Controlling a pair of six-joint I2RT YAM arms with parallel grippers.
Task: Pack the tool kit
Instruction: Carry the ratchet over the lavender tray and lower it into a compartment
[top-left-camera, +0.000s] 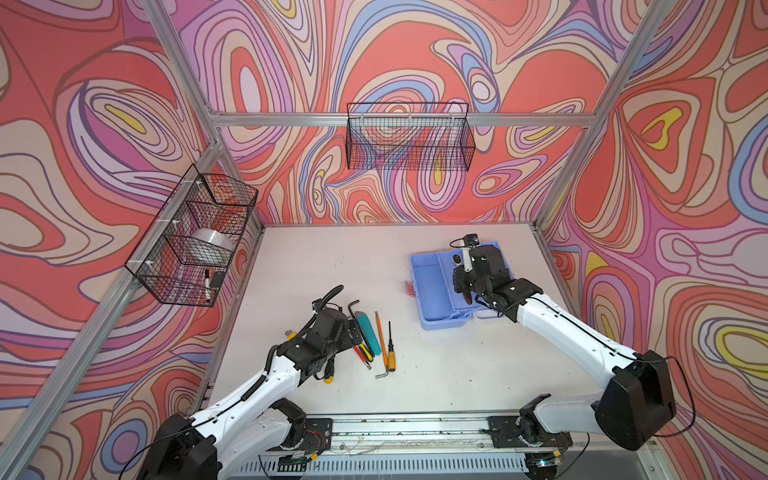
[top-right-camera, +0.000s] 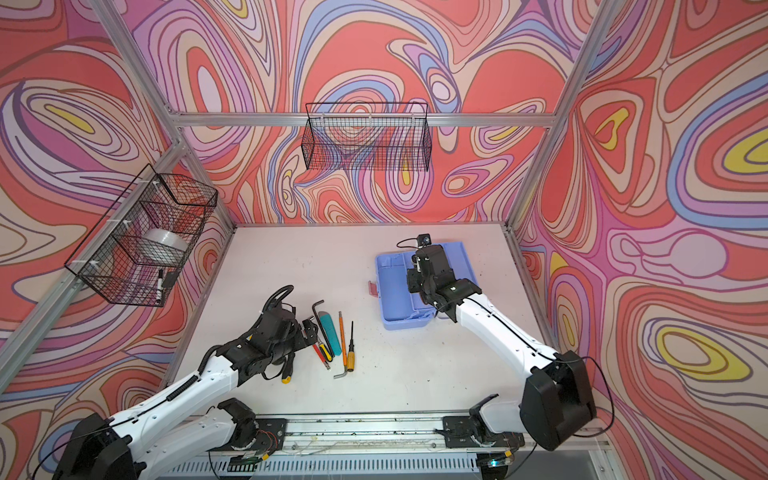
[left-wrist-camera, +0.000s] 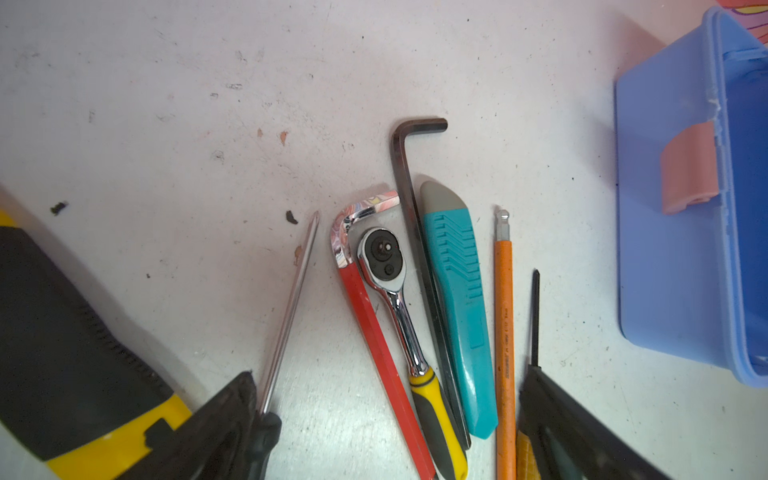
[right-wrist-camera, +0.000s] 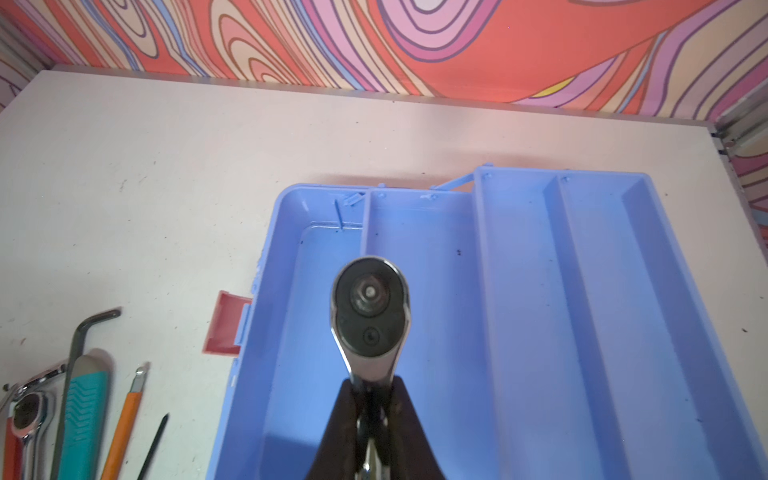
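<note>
The tool kit's first raised slot (right-wrist-camera: 534, 320) is empty and lies to the right of my right gripper, past the middle tray. I will carry the wrench away from the pink latch (right-wrist-camera: 226, 324) next and lower my right gripper into that slot.
The tool kit (top-left-camera: 432, 286) (top-right-camera: 395, 291) lies open at the right of the table, its blue divided trays (right-wrist-camera: 540, 291) bare and its pink latch (right-wrist-camera: 226, 324) facing the tools. My right gripper (right-wrist-camera: 370, 386) hangs over the trays, shut on a chrome ratchet wrench (right-wrist-camera: 370, 307) (top-left-camera: 457, 259) with its head pointing away. My left gripper (left-wrist-camera: 388, 374) (top-left-camera: 349, 332) stands open low over a row of tools: red hex key (left-wrist-camera: 365, 316), small yellow-handled ratchet (left-wrist-camera: 386, 266), black hex key (left-wrist-camera: 405, 183), teal utility knife (left-wrist-camera: 457, 282), orange hex key, yellow-handled screwdriver (left-wrist-camera: 535, 316).
A long screwdriver shaft (left-wrist-camera: 291, 307) and a black-and-yellow handle (left-wrist-camera: 62, 353) lie beside my left finger. A wire basket (top-left-camera: 195, 237) on the left wall holds a tape roll (top-left-camera: 212, 245) and a marker (top-left-camera: 206, 284). Another wire basket (top-left-camera: 409, 137) hangs on the back wall.
</note>
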